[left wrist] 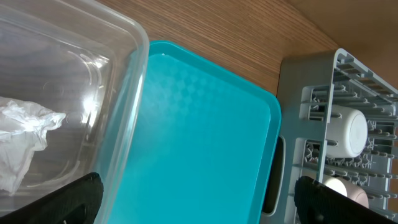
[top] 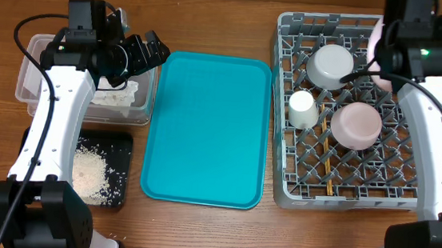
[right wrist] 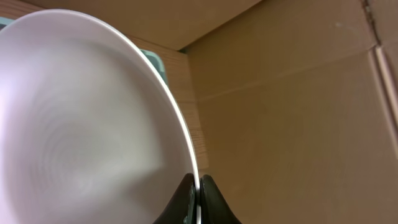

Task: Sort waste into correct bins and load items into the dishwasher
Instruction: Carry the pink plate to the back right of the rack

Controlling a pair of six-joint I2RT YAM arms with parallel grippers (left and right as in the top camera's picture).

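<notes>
The plate still hangs above the rack point(top: 280, 185), so the robot's right gripper will next go down toward the rack's wires beside the pale grey-blue bowl and release the plate's rim there.
My right gripper point(right wrist: 198, 186) is shut on the rim of the round pink plate point(right wrist: 81, 124) and holds it on edge over the back of the grey dish rack point(top: 280, 185); the plate point(top: 376, 49) is mostly hidden by the arm in the overhead view. In the rack lie the pale grey-blue bowl point(top: 330, 65), the pink bowl point(top: 353, 124), the white cup point(top: 302, 109) and the chopsticks point(top: 329, 170). My left gripper point(top: 149, 52) is open and empty over the right edge of the clear tub point(top: 33, 75), which holds crumpled white tissue point(left wrist: 22, 140). Rice grains point(top: 88, 173) lie in the black tray point(top: 118, 151).
The empty teal serving tray point(top: 208, 131) lies between the bins and the rack. It also fills the middle of the left wrist view point(left wrist: 199, 143). A brown cardboard wall point(right wrist: 292, 112) stands behind the rack.
</notes>
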